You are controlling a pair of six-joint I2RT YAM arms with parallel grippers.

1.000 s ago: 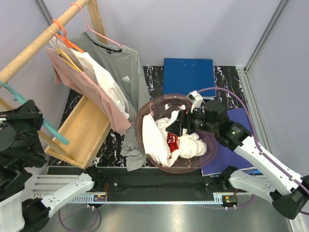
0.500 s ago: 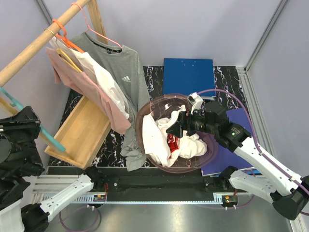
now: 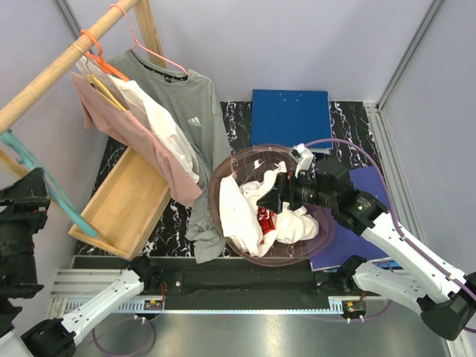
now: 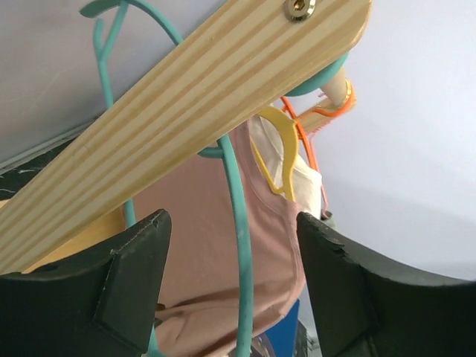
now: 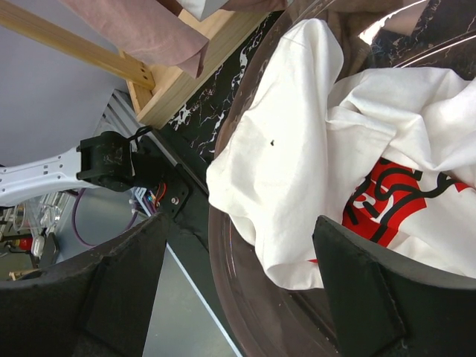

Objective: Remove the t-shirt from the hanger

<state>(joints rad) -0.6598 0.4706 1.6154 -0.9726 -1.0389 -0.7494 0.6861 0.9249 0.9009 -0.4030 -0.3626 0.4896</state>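
Note:
My left gripper draws off the bare teal hanger next and moves outward along the rod (image 3: 52, 74) onto the yellow hanger's top (image 3: 95, 81). The pink t-shirt hangs there.
A teal hanger (image 3: 58, 204) hangs bare near the low end of the wooden rod (image 3: 52, 74). Its wire (image 4: 238, 223) runs between the fingers of my open left gripper (image 4: 234, 290), touching neither. Further up the rod, on hangers, are a pink t-shirt (image 3: 134, 134), a white one (image 3: 160, 123) and a grey one (image 3: 190, 119). A loose white t-shirt with red print (image 3: 242, 208) lies in the clear basin (image 3: 216, 182). My right gripper (image 5: 238, 297) stands open above the basin's near rim and that white t-shirt (image 5: 297, 149), holding nothing.
A wooden tray (image 3: 126, 201) leans under the hanging shirts. A blue box (image 3: 290, 115) sits at the back and a blue mat (image 3: 368, 186) lies under the right arm. A flat wooden bar (image 4: 186, 111) crosses close above my left gripper. Walls close in left and right.
My left gripper's jaws have opened off the teal hanger and the left arm has drawn back toward the left edge. The hanger now hangs free on the rod. The right arm barely moved.

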